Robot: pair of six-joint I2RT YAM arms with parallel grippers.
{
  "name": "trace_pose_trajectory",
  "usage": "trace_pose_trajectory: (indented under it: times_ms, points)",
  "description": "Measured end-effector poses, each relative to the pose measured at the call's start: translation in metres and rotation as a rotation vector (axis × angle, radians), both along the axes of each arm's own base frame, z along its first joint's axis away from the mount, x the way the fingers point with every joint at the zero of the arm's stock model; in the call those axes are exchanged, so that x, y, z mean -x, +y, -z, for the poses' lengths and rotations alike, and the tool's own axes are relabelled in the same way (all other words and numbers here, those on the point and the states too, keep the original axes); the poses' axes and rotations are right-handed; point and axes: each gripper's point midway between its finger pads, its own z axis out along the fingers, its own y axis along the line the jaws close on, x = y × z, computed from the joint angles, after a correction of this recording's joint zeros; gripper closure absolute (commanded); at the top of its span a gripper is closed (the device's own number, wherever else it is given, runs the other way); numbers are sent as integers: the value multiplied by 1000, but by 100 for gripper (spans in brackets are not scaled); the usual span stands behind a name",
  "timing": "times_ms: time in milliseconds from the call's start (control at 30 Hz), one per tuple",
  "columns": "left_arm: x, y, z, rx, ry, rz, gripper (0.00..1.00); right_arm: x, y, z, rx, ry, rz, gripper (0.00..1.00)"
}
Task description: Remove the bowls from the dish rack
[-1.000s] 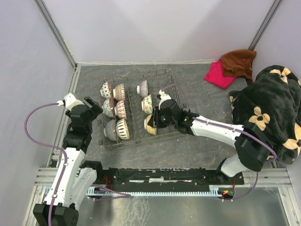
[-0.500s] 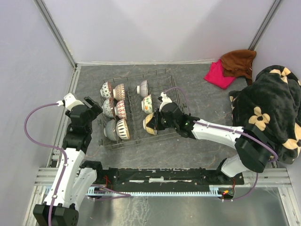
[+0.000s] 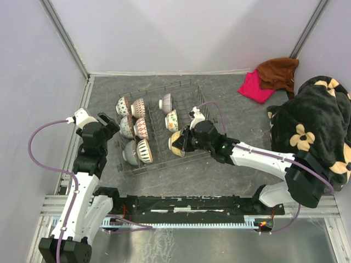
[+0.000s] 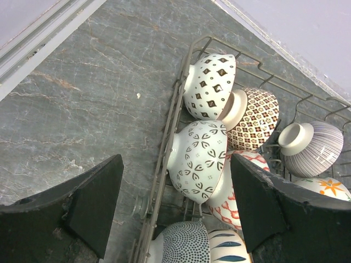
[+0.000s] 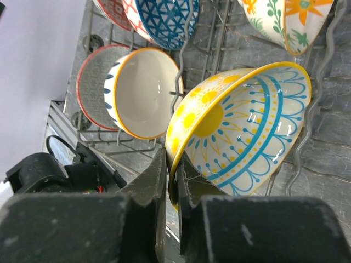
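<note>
I should lift my right gripper from the rack, move outward and lower the yellow bowl to release it on the bare tabletop beside the pink cloth.
The grey wire dish rack stands mid-table with several bowls on edge in it. My right gripper is shut on the rim of the yellow bowl, one finger inside and one outside; the bowl has blue line patterns inside and sits at the rack's near right. My left gripper hovers open over the rack's left side, above a white bowl with black leaf marks, holding nothing. A dotted bowl and a red lattice bowl lie near it.
A pink cloth and a brown cloth lie at the far right. A black blanket with pale flowers is heaped along the right side. White walls close in the table, and a metal rail runs along the near edge.
My right gripper's jaws have closed onto the yellow bowl's rim, and its wrist has shifted slightly right and nearer. The left arm has stayed still.
</note>
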Motion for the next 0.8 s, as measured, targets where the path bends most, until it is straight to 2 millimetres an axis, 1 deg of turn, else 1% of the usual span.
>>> trace_pose_trajectory:
  times_ms: [233, 367, 467, 533, 667, 733, 800]
  points:
    - [0, 0, 0, 0, 0, 0, 15, -4, -4, -26, -48, -49, 23, 99]
    - [0, 0, -1, 0, -3, 0, 15, -8, -8, -36, -45, -73, 40, 99]
    - [1, 0, -2, 1, -8, 0, 15, -13, -12, -53, -26, -116, 48, 99]
    - [1, 0, -3, 1, -11, 0, 15, -18, -15, -74, -15, -166, 55, 99]
    - [2, 0, -3, 1, -13, 0, 15, -30, -29, -127, 15, -288, 98, 99]
    - [2, 0, -3, 1, -13, 1, 15, -40, -42, -155, 56, -353, 137, 99]
    - [1, -1, -4, 3, -13, 6, 15, -53, -62, -180, 113, -405, 191, 99]
